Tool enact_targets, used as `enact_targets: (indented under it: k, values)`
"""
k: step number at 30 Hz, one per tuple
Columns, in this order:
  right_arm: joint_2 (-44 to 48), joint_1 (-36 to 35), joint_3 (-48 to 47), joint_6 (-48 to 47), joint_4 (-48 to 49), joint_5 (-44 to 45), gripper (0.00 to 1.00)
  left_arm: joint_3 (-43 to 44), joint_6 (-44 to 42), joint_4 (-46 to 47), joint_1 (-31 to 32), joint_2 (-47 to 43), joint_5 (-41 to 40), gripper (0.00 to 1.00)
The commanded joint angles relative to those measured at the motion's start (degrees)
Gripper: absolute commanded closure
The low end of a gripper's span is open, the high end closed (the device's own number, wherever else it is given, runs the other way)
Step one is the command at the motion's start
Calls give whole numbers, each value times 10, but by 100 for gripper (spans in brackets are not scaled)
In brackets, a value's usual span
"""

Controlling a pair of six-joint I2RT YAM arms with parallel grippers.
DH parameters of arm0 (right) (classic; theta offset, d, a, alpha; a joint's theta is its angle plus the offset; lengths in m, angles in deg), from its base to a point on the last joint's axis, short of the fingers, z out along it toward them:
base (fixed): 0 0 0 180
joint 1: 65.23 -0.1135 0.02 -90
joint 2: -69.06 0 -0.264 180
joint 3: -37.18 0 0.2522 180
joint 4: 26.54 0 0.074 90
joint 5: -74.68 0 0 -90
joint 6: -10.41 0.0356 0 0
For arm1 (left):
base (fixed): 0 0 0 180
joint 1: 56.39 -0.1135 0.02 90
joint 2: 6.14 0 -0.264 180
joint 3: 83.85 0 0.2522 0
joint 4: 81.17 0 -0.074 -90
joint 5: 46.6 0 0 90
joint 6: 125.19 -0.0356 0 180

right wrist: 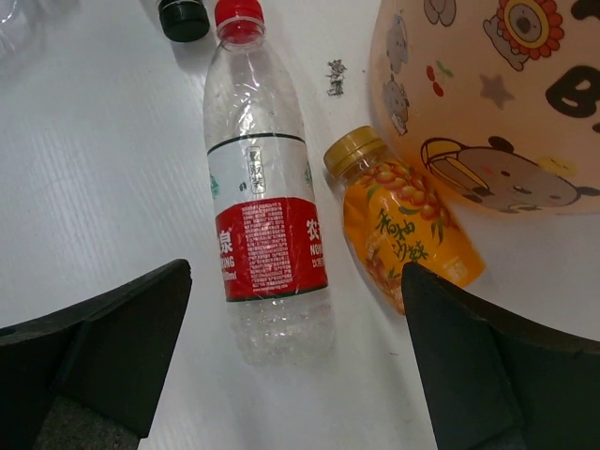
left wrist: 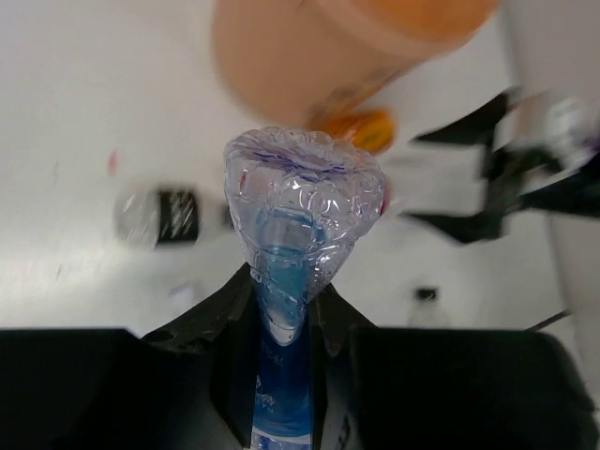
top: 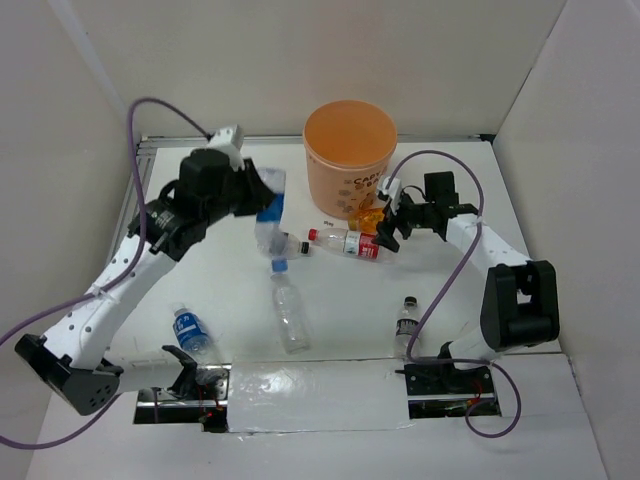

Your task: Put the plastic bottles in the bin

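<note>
The left gripper moves up, outward and over the bin's opening [top: 350,133] next to release the crushed clear bottle, because the bottle still hangs beside the bin.
My left gripper [top: 258,203] is shut on a clear bottle with a blue label [top: 270,218], held in the air left of the pale-orange bin [top: 350,150]. In the left wrist view the bottle [left wrist: 302,211] sticks out from between the black fingers [left wrist: 211,319], its base toward the blurred bin [left wrist: 309,56]. My right gripper [top: 392,225] hangs open over a red-labelled bottle [right wrist: 267,216] and an orange bottle [right wrist: 403,230], both lying beside the bin [right wrist: 487,103]. Its jaws [right wrist: 296,281] are wide apart and touch neither.
More bottles are on the white table: a clear one lying at the centre [top: 290,312], a blue-labelled one at the front left [top: 190,332], a black-capped one lying at the front right [top: 406,325], and a black-capped one lying under the held bottle [top: 292,246]. Enclosure walls close in both sides.
</note>
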Motion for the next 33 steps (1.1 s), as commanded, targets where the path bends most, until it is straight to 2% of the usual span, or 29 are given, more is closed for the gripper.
enact_targets:
  k: [1,3,4,6,11,14,16,17,20,24,26,27,30,32,33]
  values:
    - [-5,-13,5,-17,37,3,0,96,-46,155,2,56,48,100]
    - [-5,-18,17,-17,43,10,0,170,-46,216,2,122,54,100]
    - [-5,-18,17,-17,44,10,0,195,-46,274,2,145,59,100]
    - [0,-23,30,-17,50,17,1,268,-38,320,2,217,43,100]
    - [0,-42,50,-31,68,45,1,337,-20,488,7,332,-34,100]
    - [6,-47,61,-39,74,61,1,409,-81,498,27,411,-101,98]
    - [6,-47,61,-44,74,73,1,477,-107,472,35,454,-124,97]
    - [6,-47,61,-44,80,73,1,492,-117,462,40,487,-140,89]
    - [-7,-52,61,-44,87,79,1,500,-151,451,46,514,-160,67]
    - [-34,-58,41,-44,93,79,1,495,-156,440,46,519,-165,13]
    - [-45,-63,28,-49,93,79,1,490,-162,435,46,503,-160,2]
    - [-57,-63,19,-55,93,79,1,490,-167,430,46,497,-160,0]
    - [-86,-90,2,-74,78,87,1,472,-182,408,51,449,-159,0]
    - [-104,-111,-4,-81,73,111,3,418,-187,389,56,402,-166,0]
    - [-122,-118,-4,-86,73,124,3,390,-187,376,56,339,-166,0]
